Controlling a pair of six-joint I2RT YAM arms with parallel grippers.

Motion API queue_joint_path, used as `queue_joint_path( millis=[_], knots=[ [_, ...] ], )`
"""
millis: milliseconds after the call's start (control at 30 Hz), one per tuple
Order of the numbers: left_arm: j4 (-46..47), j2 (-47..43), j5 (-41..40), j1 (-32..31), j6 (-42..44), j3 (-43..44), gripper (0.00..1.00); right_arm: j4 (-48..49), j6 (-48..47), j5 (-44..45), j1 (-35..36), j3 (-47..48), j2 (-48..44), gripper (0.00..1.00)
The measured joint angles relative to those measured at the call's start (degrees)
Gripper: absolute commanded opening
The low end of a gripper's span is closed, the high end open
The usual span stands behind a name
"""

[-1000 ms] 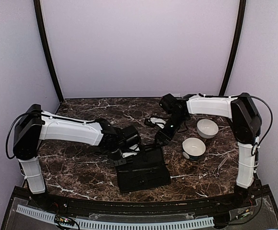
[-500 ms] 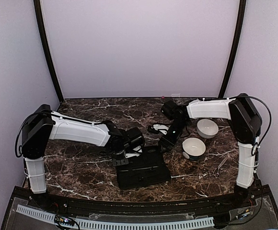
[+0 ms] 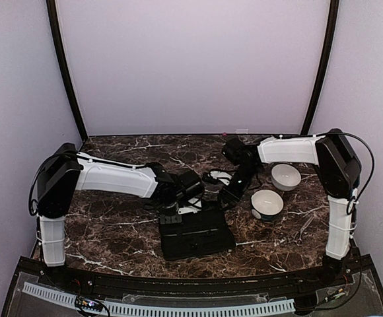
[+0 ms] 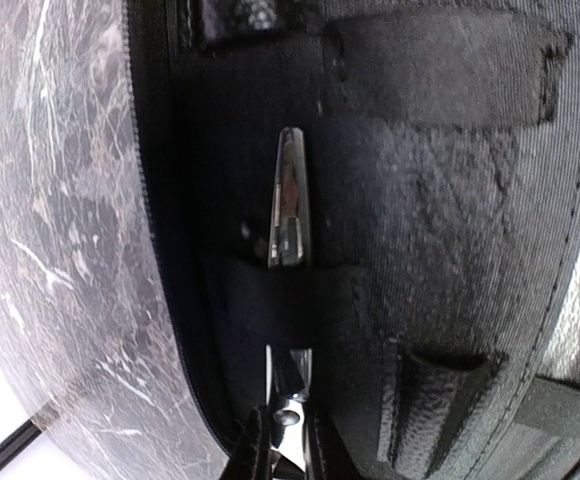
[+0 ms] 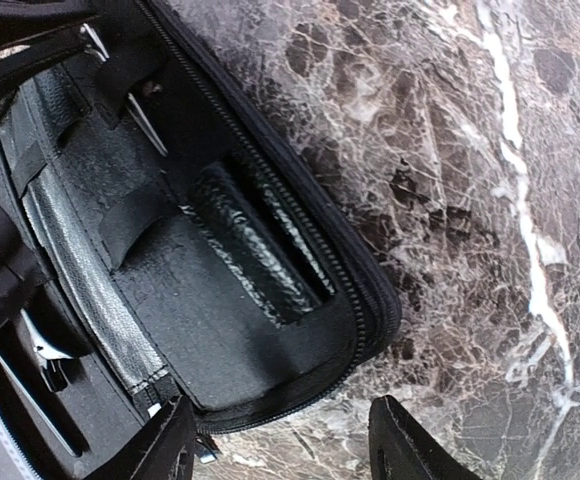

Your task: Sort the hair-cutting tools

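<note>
Next, my left gripper pushes the scissors along the case's far edge into the glossy black sleeve point(image 3: 212, 206) and opens, because the blades stop short of it.
An open black zip case point(image 3: 198, 238) lies at the table's near middle. In the left wrist view a pair of silvery scissors point(image 4: 290, 205) sits in the case point(image 4: 440, 200), its blades slipped under a black strap. My left gripper point(image 4: 286, 445) is shut on the scissors near their pivot screw; in the top view it point(image 3: 177, 214) is at the case's far left edge. My right gripper point(image 5: 282, 450) is open and empty, hovering over the case's corner point(image 5: 360, 300); in the top view it point(image 3: 226, 197) is at the far right corner. More silvery blades point(image 5: 30, 385) show in the other half.
Two white bowls point(image 3: 285, 176) point(image 3: 267, 204) stand right of the case. Thin metal scissors point(image 3: 304, 228) lie on the marble near the right arm's base. Purple walls close the back and sides.
My left gripper has moved right onto the case's far left edge. My right gripper shifted slightly right and nearer a second ago, then held still.
</note>
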Motion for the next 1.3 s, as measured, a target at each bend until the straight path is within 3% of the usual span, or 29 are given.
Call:
queue_joint_path(
  millis=[667,900,1033,1300],
  knots=[
    [5.05,1.86,5.51,0.94,0.74,2.12,0.00,-0.02,0.00,-2.71,0.00,0.00,0.00,0.57],
    [5.70,1.90,5.62,0.96,-0.59,2.12,0.13,-0.02,-0.02,-3.10,0.00,0.00,0.00,0.57],
    [6.12,1.64,5.42,0.96,-1.20,1.79,0.26,0.00,-0.07,-3.10,0.00,0.00,0.00,0.57],
    [4.90,-3.85,4.74,1.09,-3.32,-1.46,0.33,0.00,-0.24,-3.08,0.00,-0.02,0.00,0.57]
  ],
)
